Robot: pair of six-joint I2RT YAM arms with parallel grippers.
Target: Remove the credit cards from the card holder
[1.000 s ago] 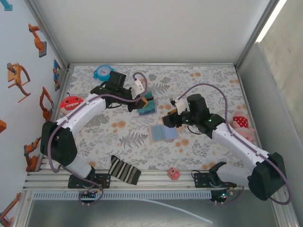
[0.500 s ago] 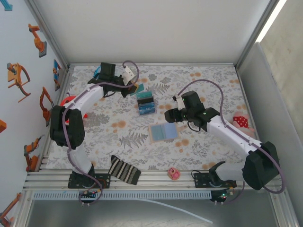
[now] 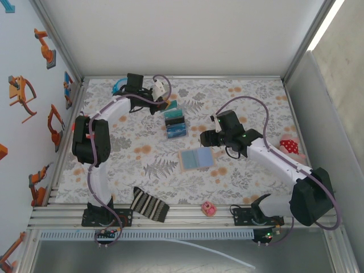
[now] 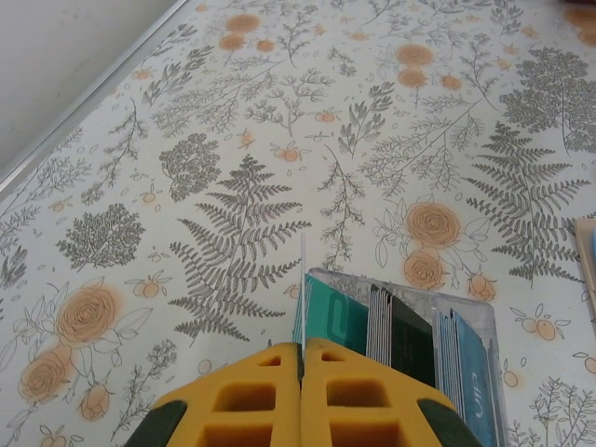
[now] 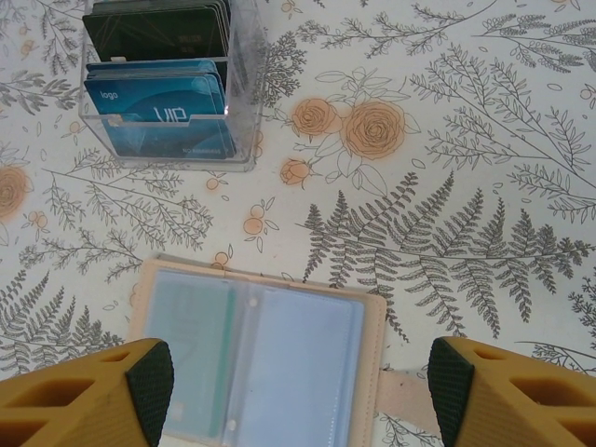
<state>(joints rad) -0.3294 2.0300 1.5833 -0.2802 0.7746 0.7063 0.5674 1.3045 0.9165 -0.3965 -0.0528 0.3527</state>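
I'll next ease my left gripper over and down to the clear box's teal cards below and beside it, and release the thin card (image 4: pixel 303 279) upright like them.
The card holder (image 3: pixel 196 159) lies open on the flowered table, tan rim around two pale blue panels (image 5: pixel 261 345); a teal card edge shows in its left pocket. My right gripper (image 3: pixel 206 138) hovers just behind and above it, open, fingers (image 5: pixel 149 391) wide apart with nothing between them (image 5: pixel 303 396). My left gripper (image 3: pixel 168 101) is at the back left, shut (image 4: pixel 303 358) on a thin credit card (image 4: pixel 303 279) seen edge-on, just beside a clear box (image 4: pixel 410 335) of upright cards.
The clear card box (image 3: pixel 175 124) stands behind the holder, with dark and blue cards (image 5: pixel 163 84). A blue round toy (image 3: pixel 120 86) sits at the back left. A striped cloth (image 3: pixel 149 205), a small pink object (image 3: pixel 209 209) and a pink plush (image 3: pixel 290 147) lie near the edges.
My left arm has swung from over the card box toward the back left with the card pinched. My right gripper has opened wider and backed slightly off the holder.
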